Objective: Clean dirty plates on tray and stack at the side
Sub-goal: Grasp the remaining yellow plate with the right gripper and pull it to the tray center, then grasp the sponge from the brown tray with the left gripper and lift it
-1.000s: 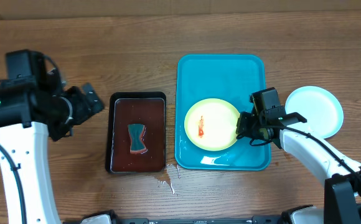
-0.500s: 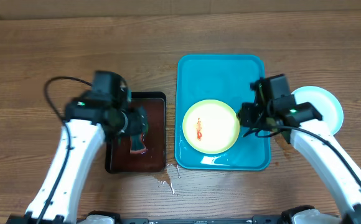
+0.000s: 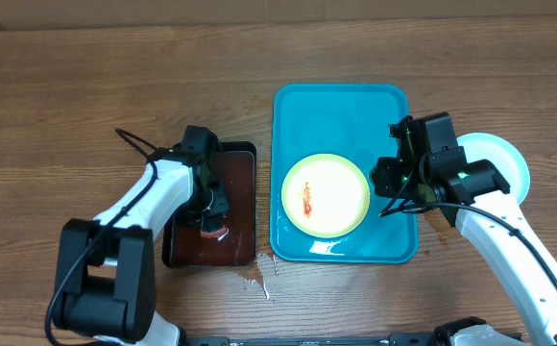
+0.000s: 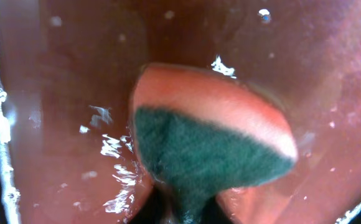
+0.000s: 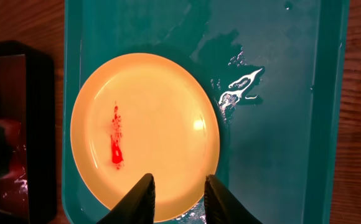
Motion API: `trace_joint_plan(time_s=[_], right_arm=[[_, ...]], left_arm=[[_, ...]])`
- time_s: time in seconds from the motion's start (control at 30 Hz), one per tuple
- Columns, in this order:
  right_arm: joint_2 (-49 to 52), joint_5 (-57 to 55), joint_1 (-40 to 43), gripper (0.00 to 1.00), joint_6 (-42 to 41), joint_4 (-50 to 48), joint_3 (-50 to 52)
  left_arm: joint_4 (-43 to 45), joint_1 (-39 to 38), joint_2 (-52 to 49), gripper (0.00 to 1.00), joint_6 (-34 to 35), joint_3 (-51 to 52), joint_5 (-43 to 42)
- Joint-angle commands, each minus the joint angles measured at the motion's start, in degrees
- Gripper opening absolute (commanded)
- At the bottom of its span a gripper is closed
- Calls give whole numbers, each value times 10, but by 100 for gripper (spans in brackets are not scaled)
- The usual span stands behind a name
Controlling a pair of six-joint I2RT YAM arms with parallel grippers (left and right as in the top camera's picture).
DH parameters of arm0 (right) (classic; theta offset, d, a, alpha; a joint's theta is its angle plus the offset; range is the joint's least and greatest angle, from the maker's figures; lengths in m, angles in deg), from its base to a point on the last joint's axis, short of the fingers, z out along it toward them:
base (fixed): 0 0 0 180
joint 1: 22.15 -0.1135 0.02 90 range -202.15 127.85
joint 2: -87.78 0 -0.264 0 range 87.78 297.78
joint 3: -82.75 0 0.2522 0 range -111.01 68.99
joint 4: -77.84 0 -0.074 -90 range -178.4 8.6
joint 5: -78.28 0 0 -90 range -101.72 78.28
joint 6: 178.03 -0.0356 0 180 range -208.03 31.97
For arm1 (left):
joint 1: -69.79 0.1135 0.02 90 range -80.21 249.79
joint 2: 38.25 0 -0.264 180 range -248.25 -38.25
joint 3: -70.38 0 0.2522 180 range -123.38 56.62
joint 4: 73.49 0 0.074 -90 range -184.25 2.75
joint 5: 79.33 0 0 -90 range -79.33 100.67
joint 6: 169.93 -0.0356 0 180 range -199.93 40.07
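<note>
My right gripper moves down next until my open fingers straddle the yellow-green plate's rim on the side away from the brown tray, since they still hover above the plate.
A pale yellow-green plate with a red smear lies in the teal tray. My right gripper hovers open over the plate's right rim, with nothing between its fingers; from overhead it sits just right of the plate. A pale blue-white plate rests on the table right of the tray, partly hidden by the right arm. My left gripper is down in the small brown tray, shut on a green and pink sponge.
The teal tray floor is wet, with a puddle beside the plate. The brown tray holds reddish water. Water drops lie on the wooden table in front of the two trays.
The left arm swung right from the table's left side into the brown tray and closed on the sponge. The right gripper opened and lifted clearly at the plate's right rim.
</note>
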Motion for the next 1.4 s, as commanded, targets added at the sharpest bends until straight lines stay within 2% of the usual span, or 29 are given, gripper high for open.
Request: trace_joint_plan(time_s=[0.0, 0.13, 0.23, 0.43, 0.5, 0.57, 0.73, 0.93, 1.07, 1.27, 1.37], right_arm=[[6, -12, 2, 23, 0, -12, 17], [40, -56, 3, 23, -3, -16, 20], [76, -88, 12, 24, -35, -21, 20], [140, -56, 19, 26, -22, -43, 20], [150, -27, 17, 29, 7, -48, 20], [160, -7, 14, 33, 29, -54, 20], [183, -7, 12, 34, 30, -80, 31], [210, 60, 12, 23, 50, -112, 50], [212, 61, 12, 5, 49, -127, 61], [212, 61, 12, 4, 47, -123, 61], [212, 61, 12, 4, 47, -122, 61]], left_arm=[[4, -4, -9, 4, 2, 5, -17], [-11, -4, 5, 4, 2, -3, -22], [-38, -4, 30, 4, 1, -16, -16], [-102, -4, 100, 4, -24, -72, 0], [-122, -4, 119, 4, -33, -94, 0], [-142, -4, 133, 4, -43, -116, 0], [-186, -4, 145, 4, -55, -165, 0], [-217, -4, 145, 4, -57, -195, 0], [-226, -4, 145, 4, -61, -208, 0], [-227, -4, 144, 4, -65, -211, 0], [-212, -12, 144, 4, -64, -211, -31]])
